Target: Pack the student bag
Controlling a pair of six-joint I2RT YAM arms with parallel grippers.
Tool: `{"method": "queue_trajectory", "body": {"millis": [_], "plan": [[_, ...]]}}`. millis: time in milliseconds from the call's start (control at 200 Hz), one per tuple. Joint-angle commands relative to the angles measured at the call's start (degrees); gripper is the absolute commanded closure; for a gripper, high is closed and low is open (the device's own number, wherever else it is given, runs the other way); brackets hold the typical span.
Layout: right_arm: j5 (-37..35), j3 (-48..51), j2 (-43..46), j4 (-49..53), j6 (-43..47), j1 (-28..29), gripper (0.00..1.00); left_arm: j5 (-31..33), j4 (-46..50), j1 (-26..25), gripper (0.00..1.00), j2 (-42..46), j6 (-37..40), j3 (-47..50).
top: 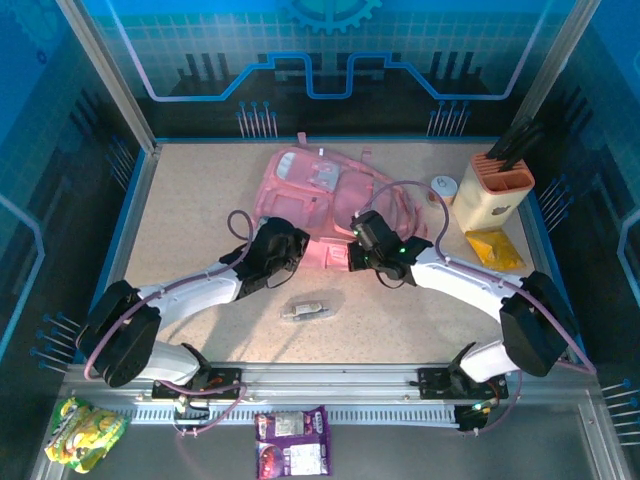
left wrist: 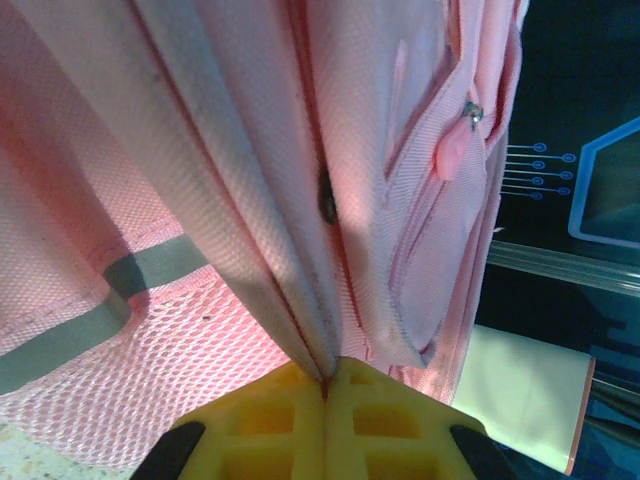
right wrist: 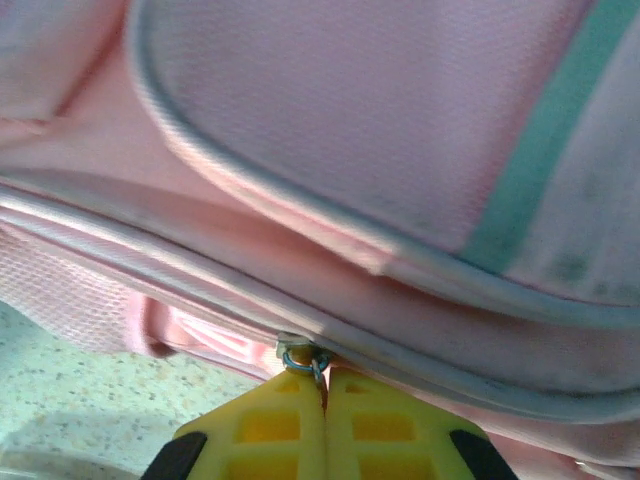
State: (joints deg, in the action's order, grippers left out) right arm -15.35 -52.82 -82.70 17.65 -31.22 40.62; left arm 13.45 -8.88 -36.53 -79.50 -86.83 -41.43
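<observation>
My right gripper holds the zipper pull, so I will next pull the fold outward with my left gripper to the bag's side (top: 260, 201) opposite the knife holder and release it.
The pink student bag (top: 318, 195) lies flat on the table's far middle. At its near left edge my left gripper (top: 283, 243) is shut on a fold of the bag's pink fabric (left wrist: 290, 300), beside the mesh side pocket (left wrist: 150, 360). My right gripper (top: 362, 240) is at the bag's near right edge, shut on the metal zipper pull (right wrist: 305, 358) of the bag's zip line (right wrist: 200, 275); its yellow fingertips (right wrist: 270, 425) press together under the slider. A pink rubber zipper tab (left wrist: 455, 150) hangs on a front pocket.
A small clear packet (top: 308, 310) lies on the table in front of the arms. A peach knife holder (top: 492, 195), a white round object (top: 443, 186) and a yellow packet (top: 495, 247) sit at the right. Snack packs (top: 292, 442) (top: 85, 432) lie on the near ledge.
</observation>
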Motion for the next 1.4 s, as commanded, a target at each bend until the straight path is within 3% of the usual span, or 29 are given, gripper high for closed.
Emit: {"method": "queue_trajectory", "body": {"millis": [0, 140, 370, 435, 735, 1071, 1281, 1396], "plan": [[-1.1, 1.8, 2.0, 4.0, 3.5, -4.2, 0.98, 4.2, 3.2, 2.3, 1.0, 2.4, 2.2, 1.5], [6.3, 2.1, 0.1, -1.0, 6.0, -5.7, 0.92, 3.3, 2.1, 2.3, 1.0, 1.2, 1.6, 1.4], [7.7, -0.7, -6.1, -3.2, 6.6, -5.7, 0.72, 1.5, 1.5, 1.8, 1.0, -0.8, 1.5, -0.3], [7.8, -0.9, -7.0, -4.1, 6.8, -5.7, 0.71, 1.8, 1.2, 1.4, 1.0, -1.2, 1.4, -0.5], [6.2, -1.3, -10.1, -5.6, 8.7, -5.6, 0.72, 1.2, 0.5, 1.1, 1.0, -2.6, 0.9, -1.1], [3.8, 0.5, -4.7, -4.5, 9.5, -5.4, 0.98, 3.8, 3.2, 1.7, 1.0, -0.4, 3.1, -1.4], [-1.0, 1.1, 1.0, 2.1, 9.9, -6.5, 1.0, 0.0, 4.9, 8.7, 1.0, 3.2, 8.5, 0.7], [-2.0, 2.1, 3.5, 5.6, 10.2, -7.3, 1.0, -5.1, 5.6, 15.2, 1.0, 3.8, 12.9, 1.1]]}}
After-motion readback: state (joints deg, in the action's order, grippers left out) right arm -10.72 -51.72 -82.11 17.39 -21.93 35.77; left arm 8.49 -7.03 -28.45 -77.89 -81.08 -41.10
